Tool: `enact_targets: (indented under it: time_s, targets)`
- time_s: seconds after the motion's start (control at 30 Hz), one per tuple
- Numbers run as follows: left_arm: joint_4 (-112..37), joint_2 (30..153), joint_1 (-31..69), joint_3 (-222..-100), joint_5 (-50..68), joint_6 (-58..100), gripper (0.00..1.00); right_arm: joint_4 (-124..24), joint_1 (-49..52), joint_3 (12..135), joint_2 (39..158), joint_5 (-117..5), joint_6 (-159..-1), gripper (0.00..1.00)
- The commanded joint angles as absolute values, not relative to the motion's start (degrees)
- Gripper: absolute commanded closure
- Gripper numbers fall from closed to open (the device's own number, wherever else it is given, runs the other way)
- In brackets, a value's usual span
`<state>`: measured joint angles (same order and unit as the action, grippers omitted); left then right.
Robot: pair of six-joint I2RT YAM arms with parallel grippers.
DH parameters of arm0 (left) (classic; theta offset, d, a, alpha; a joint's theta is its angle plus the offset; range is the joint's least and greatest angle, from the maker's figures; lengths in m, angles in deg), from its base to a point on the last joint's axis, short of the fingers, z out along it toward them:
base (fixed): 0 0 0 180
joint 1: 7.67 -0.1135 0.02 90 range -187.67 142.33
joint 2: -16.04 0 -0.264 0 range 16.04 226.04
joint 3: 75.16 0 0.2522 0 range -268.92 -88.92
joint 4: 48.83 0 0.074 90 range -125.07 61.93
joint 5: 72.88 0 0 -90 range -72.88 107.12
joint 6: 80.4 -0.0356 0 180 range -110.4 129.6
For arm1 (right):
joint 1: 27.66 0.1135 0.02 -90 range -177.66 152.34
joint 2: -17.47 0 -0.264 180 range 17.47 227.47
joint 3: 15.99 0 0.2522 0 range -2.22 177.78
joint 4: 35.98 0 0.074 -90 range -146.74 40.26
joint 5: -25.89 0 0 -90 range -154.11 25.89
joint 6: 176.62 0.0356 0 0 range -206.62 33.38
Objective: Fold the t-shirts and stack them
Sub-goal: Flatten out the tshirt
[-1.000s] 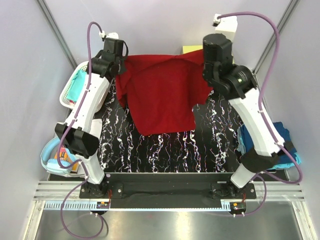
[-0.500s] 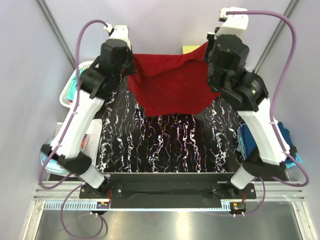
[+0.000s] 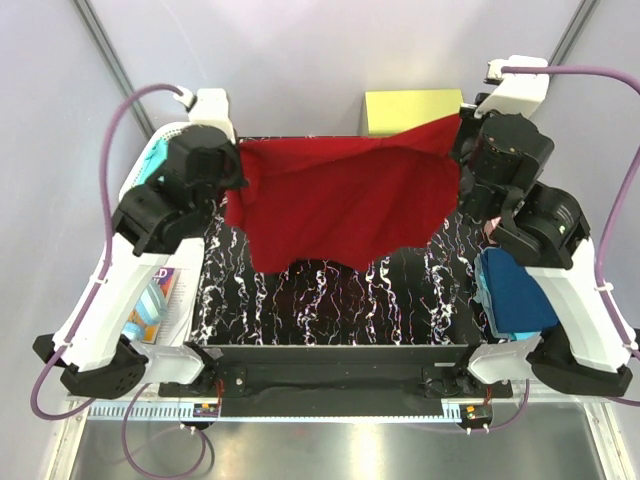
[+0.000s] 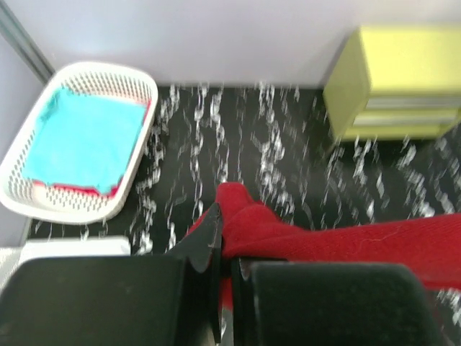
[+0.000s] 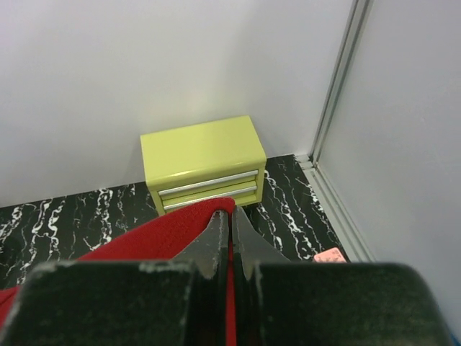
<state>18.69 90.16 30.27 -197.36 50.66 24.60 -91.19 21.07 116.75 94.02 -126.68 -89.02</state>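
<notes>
I need to lower my left gripper next and pull it back onto the bare near part of the marbled table to let go of the t-shirt, because the t-shirt is hanging in the air.
The dark red t-shirt (image 3: 340, 200) hangs stretched in the air between both grippers, above the black marbled table (image 3: 340, 300). My left gripper (image 3: 236, 165) is shut on its left corner, seen close in the left wrist view (image 4: 225, 231). My right gripper (image 3: 462, 130) is shut on its right corner, seen close in the right wrist view (image 5: 232, 223). A teal t-shirt (image 4: 85, 137) lies in the white lattice basket (image 4: 137, 173) at the left. A stack of blue t-shirts (image 3: 515, 290) lies at the right edge, partly under the right arm.
A yellow-green drawer box (image 3: 410, 108) stands at the back, also in the right wrist view (image 5: 202, 162). A small pink block (image 5: 330, 254) lies near the right wall. Papers and a blue object (image 3: 160, 300) lie at the left under the left arm.
Both grippers have risen and spread apart with the red shirt. The shirt is now pulled wide and lifted off the table, with its lower edge hanging nearer the front.
</notes>
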Motion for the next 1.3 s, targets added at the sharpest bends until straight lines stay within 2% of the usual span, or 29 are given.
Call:
enact_targets:
  time_s: [0.0, 0.33, 0.67, 0.83, 1.03, 1.13, 1.27]
  targets:
    - [19.51, 84.86, 33.29, -191.50, 54.38, 27.79, 1.00, -89.29, 22.00, 115.81, 89.11, -132.13, -91.80, 1.00]
    - [24.43, 86.69, 34.26, -194.73, 55.70, 27.09, 1.00, -78.31, 22.00, 121.53, 88.84, -134.77, -105.69, 1.00]
    - [19.43, 93.02, 31.28, -188.33, 51.85, 27.00, 1.00, -67.14, 21.13, 106.59, 88.48, -134.51, -109.04, 1.00]
    - [15.74, 98.81, 26.53, -189.02, 47.98, 25.60, 1.00, -66.97, 14.55, 104.91, 92.52, -131.00, -106.14, 1.00]
    - [15.90, 110.41, 24.24, -201.83, 45.25, 23.05, 1.00, -67.06, 11.28, 108.59, 98.41, -126.25, -103.32, 1.00]
    - [17.66, 116.82, 24.24, -212.73, 44.63, 21.82, 1.00, -66.70, 11.28, 112.71, 101.75, -125.81, -103.67, 1.00]
    - [15.38, 118.78, 23.45, -219.86, 43.49, 22.69, 1.00, -65.91, 11.37, 119.49, 106.40, -125.28, -105.25, 1.00]
